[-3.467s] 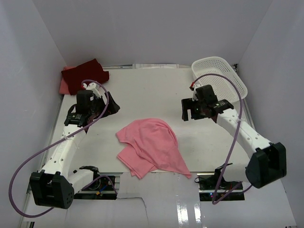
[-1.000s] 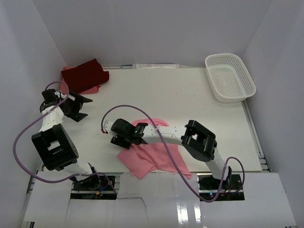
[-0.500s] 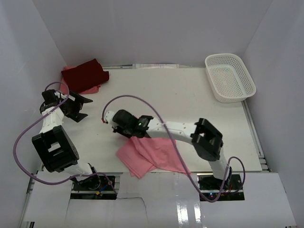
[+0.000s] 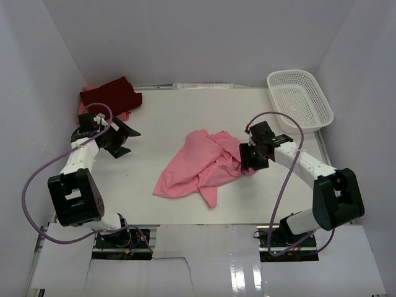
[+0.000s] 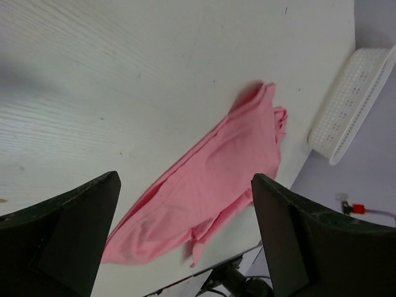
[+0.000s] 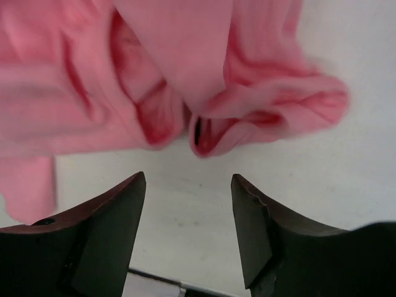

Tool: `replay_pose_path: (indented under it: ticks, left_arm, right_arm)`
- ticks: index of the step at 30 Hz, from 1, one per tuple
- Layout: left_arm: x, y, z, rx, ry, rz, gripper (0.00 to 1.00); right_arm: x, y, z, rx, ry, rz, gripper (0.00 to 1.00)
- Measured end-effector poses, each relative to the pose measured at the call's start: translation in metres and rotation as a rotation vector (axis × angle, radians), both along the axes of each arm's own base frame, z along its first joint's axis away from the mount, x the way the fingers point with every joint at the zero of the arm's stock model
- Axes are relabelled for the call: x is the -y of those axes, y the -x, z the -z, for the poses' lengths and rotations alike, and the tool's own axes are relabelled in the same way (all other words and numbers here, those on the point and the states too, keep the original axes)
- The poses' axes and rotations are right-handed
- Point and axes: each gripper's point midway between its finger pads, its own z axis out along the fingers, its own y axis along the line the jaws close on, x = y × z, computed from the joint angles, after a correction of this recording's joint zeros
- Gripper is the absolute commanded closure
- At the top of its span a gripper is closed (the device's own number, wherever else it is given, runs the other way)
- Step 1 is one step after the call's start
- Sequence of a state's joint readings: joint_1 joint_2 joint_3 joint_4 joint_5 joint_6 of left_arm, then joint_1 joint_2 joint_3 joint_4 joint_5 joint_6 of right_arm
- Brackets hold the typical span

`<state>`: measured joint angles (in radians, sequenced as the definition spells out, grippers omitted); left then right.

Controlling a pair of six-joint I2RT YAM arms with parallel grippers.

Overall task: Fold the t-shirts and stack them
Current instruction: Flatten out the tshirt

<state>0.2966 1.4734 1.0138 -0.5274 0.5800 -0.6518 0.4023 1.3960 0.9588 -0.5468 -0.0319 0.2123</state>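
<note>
The t-shirt's far end is a long way off, so I should next move my open left gripper out and across, then down onto the hem there.
The light pink t-shirt lies crumpled and bunched mid-table. My right gripper hovers at its right edge, open. In the right wrist view the gripper has bare table between its fingers, and the folds of the t-shirt lie just past the tips. My left gripper is open and empty over the table's left part, well clear of the cloth. Its wrist view shows the gripper spread wide, with the t-shirt far beyond. The dark maroon t-shirt lies folded at the back left corner, with a salmon pink edge under it.
A white mesh basket stands at the back right corner, also seen as the basket in the left wrist view. White walls close in the table on three sides. Purple cables loop off both arms.
The right gripper has dragged the pink t-shirt's left part across to the right and let go, leaving it bunched. The left gripper has shifted slightly toward the table's left edge.
</note>
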Motion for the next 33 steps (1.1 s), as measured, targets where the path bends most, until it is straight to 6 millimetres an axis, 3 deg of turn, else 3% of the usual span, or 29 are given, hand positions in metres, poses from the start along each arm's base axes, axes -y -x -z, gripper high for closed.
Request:
replay_pose_path:
  ticks: [2,3,5,8,11,14,16,20,22,25,29,33]
  left_arm:
    - [0.022,0.001,0.002,-0.004,-0.012,0.061,0.02]
    - [0.034,0.003,0.003,-0.006,-0.017,0.092,0.02]
    - [0.054,0.005,0.005,-0.007,-0.026,0.15,0.02]
    - [0.087,0.009,0.014,-0.031,-0.029,0.25,0.02]
    - [0.121,0.004,0.032,-0.077,-0.046,0.365,0.02]
    - [0.15,-0.006,0.052,-0.122,-0.074,0.449,0.05]
    - [0.166,-0.016,0.059,-0.131,-0.092,0.492,0.09]
    - [0.194,-0.062,0.059,-0.079,-0.158,0.553,0.06]
    - [0.206,-0.094,0.051,-0.006,-0.212,0.573,0.05]
    - [0.217,-0.127,0.036,0.107,-0.273,0.613,0.05]
    - [0.224,-0.15,0.023,0.203,-0.319,0.672,0.13]
    - [0.228,-0.157,0.033,0.211,-0.332,0.736,0.13]
  right_arm:
    - [0.01,0.037,0.032,-0.166,0.067,0.0,0.31]
    - [0.012,0.048,0.036,-0.206,0.088,-0.003,0.31]
    - [0.012,0.05,0.031,-0.207,0.108,-0.003,0.3]
    - [0.002,0.027,0.007,-0.115,0.116,-0.001,0.3]
    - [-0.009,-0.01,-0.024,0.004,0.115,0.016,0.3]
    - [-0.012,-0.038,-0.038,0.077,0.131,0.042,0.3]
    - [-0.011,-0.047,-0.036,0.09,0.154,0.052,0.31]
    - [-0.007,-0.05,-0.02,0.061,0.195,0.054,0.31]
    - [-0.006,-0.05,-0.016,0.049,0.202,0.055,0.31]
    - [-0.006,-0.049,-0.014,0.047,0.199,0.052,0.31]
    - [-0.009,-0.052,-0.015,0.055,0.187,0.048,0.31]
    - [-0.01,-0.054,-0.016,0.061,0.175,0.045,0.31]
